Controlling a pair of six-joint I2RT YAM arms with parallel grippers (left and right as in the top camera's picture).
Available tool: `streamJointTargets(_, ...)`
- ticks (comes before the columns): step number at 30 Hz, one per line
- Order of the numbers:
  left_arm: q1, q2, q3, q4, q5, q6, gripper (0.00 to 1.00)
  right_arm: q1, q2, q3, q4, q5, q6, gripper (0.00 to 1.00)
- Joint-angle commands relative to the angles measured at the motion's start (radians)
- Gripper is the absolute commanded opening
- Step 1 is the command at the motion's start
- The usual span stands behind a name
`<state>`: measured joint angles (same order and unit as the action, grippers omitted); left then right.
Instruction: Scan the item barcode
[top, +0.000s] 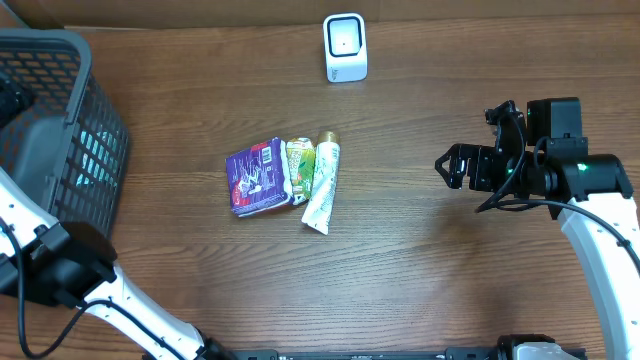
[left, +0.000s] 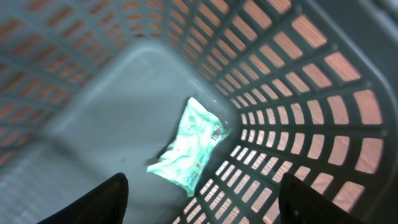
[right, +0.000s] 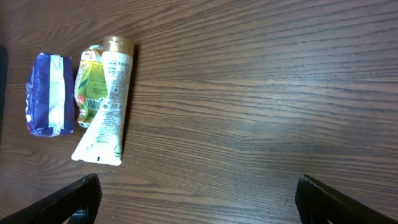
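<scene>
The mint-green packet (left: 189, 144) lies below my open left gripper, against the basket's mesh side. The left gripper moves down toward that side next and closes on the packet's bottom end.
A mint-green packet (left: 189, 144) lies on the floor of the grey basket (left: 298, 93), against its mesh wall. My left gripper (left: 202, 193) hangs above it inside the basket, open, with nothing between its fingers. A white barcode scanner (top: 345, 46) stands at the table's far edge. At the table's middle lie a purple packet (top: 257, 177), a green pouch (top: 298, 168) and a white tube (top: 322, 183), side by side. My right gripper (top: 452, 167) hovers open to their right, pointing toward them, holding nothing. In the right wrist view the tube (right: 106, 106) lies far left of the gripper (right: 198, 193).
The basket (top: 60, 45) fills the table's left side, with the left arm reaching into it from the front. Bare wooden tabletop (top: 420, 260) lies between the three items and the right arm.
</scene>
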<state>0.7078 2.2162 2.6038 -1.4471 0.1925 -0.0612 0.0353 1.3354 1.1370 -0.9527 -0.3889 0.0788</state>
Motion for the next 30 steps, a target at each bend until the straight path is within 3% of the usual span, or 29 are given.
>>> streamJointTargets(1,0.006,0.056,0.002,-0.007,0.070,0.085,0.69,0.004,0.002,0.001,0.006,-0.006,-0.001,1.00)
streamJointTargets(21,0.006,0.266,-0.004,-0.093,0.074,0.199,0.65,0.004,0.002,0.001,0.009,-0.006,-0.001,1.00)
streamJointTargets(30,0.007,0.266,-0.165,-0.057,0.060,0.235,0.56,0.004,0.002,0.001,0.005,-0.006,-0.001,1.00)
